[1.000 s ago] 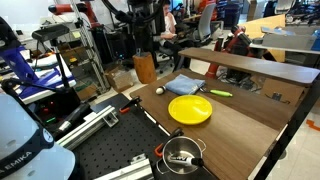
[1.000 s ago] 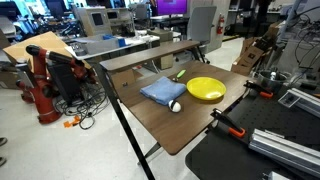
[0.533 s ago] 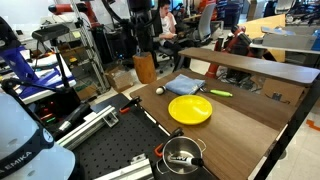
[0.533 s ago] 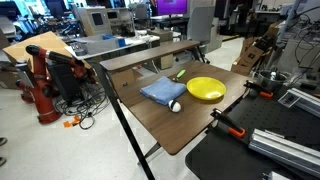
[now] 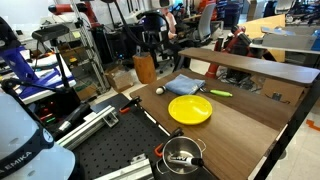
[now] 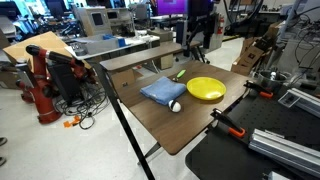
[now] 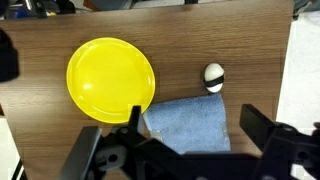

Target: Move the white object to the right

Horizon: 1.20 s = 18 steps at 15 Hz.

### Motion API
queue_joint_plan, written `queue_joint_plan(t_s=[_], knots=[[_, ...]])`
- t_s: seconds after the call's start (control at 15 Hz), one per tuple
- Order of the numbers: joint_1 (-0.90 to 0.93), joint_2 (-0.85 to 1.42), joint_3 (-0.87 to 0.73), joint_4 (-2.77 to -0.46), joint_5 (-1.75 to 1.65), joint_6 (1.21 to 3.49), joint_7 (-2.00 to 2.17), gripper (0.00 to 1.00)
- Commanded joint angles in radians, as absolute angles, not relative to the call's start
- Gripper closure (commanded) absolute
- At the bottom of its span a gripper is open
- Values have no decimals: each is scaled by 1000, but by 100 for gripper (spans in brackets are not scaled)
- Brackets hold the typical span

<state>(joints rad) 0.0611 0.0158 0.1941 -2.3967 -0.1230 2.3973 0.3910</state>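
Note:
The robot's gripper should move far down next over the white ball beside the cloth, because the ball is on the tabletop well below the gripper's open, empty fingers.
The white ball lies on the wooden table next to the blue-grey cloth, near the table's edge. It shows in both exterior views. The yellow plate sits beside the cloth on the other side. My gripper is open and empty, high above the cloth, with the ball just beyond its fingers in the wrist view. In an exterior view the gripper hangs well above the table.
A green-handled fork lies by the raised shelf at the table's back. A metal pot stands on the black mat. Orange-handled clamps grip the edge of the black mat beside the table. The lab around is cluttered.
My arm has swung in over the table and now shows above it in both exterior views. The ball, cloth and plate have not moved.

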Motion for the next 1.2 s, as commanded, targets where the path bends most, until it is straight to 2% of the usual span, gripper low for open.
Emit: queue_joint_plan(t_s=[0.0,0.47,1.13], knots=[[102,141,164,-2328,-184,2460,451,0],[168,342,126,-2208,-152,2504,394,0],[288,595,65,-2025,-165,2425,368,0]])
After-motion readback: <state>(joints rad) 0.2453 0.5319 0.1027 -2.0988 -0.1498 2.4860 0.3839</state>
